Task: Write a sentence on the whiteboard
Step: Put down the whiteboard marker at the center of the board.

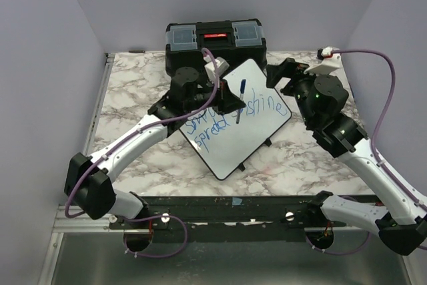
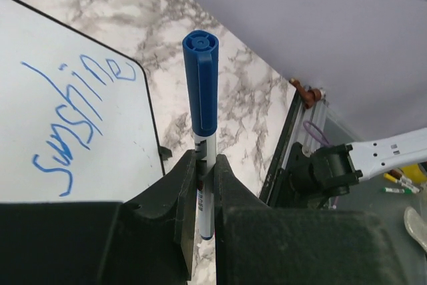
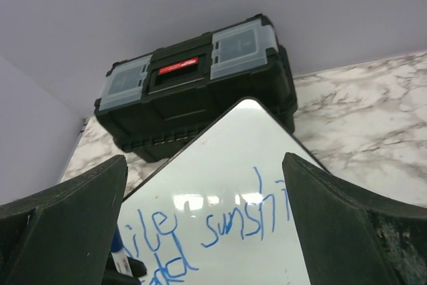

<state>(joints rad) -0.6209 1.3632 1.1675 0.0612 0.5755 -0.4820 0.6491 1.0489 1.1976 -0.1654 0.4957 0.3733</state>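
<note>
The sentence (image 1: 220, 125) is written. My left gripper should next move back and down past the board's edge and release the capped marker on the bare marble beside the clip (image 1: 277, 155).
The whiteboard (image 1: 247, 139) lies tilted on the marble table in front of the toolbox. The sentence (image 1: 220, 125) is on it in blue slanted letters, in two lines ending in "sunshine" (image 2: 77, 118). My left gripper (image 1: 230, 106) is over the board's middle, shut on a marker (image 2: 200, 85) whose blue cap is on and points away from the wrist. My right gripper (image 1: 277, 78) hovers open and empty over the board's far right corner. In the right wrist view the gripper (image 3: 203, 158) frames the board (image 3: 233, 138) and the writing (image 3: 247, 221).
A black toolbox (image 1: 215, 39) with a red label stands at the back, touching the board's far edge; it also shows in the right wrist view (image 3: 193, 85). Purple walls enclose the table on three sides. A metal rail (image 1: 220, 205) runs along the near edge.
</note>
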